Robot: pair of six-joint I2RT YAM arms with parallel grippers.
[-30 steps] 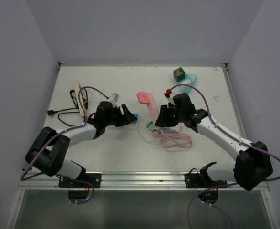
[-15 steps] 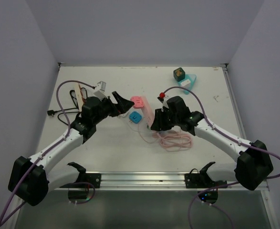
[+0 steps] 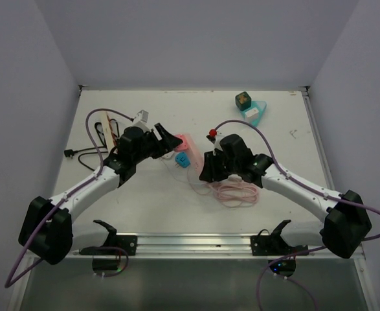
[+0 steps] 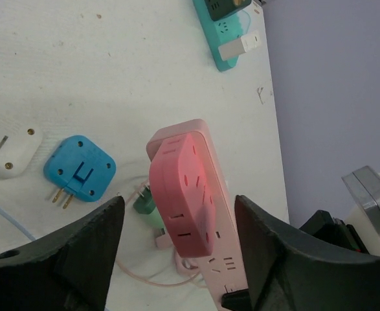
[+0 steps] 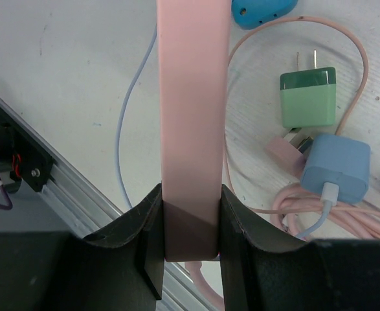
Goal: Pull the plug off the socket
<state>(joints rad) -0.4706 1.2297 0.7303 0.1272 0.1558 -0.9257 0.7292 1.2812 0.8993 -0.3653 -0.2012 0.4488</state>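
The robot will next carry the power strip past the loose plugs, lower it and release it, since plugs and cord lie below the robot's right gripper and bare tabletop lies farther to its left in the top view.
The socket is a long pink power strip (image 5: 193,97), lifted off the table with my right gripper (image 5: 190,220) shut on its near end. At its far end a thick pink plug block (image 4: 186,188) sits in the strip's face (image 4: 232,259). My left gripper (image 4: 177,207) is open, one finger on each side of that plug, with a gap showing on both sides. In the top view the strip (image 3: 187,144) spans between the left gripper (image 3: 167,141) and the right gripper (image 3: 206,167).
A blue plug (image 4: 79,168) and a white plug (image 4: 5,146) lie loose left of the strip. Under it lie a green plug (image 5: 308,97), a blue charger (image 5: 335,170) and coiled pink cable (image 3: 235,191). A teal strip (image 3: 253,111) is back right, black cable (image 3: 79,154) far left.
My left gripper left the blue plug lying on the table and swung up to the strip's far end, now straddling the pink plug. The right arm shifted the strip slightly leftward.
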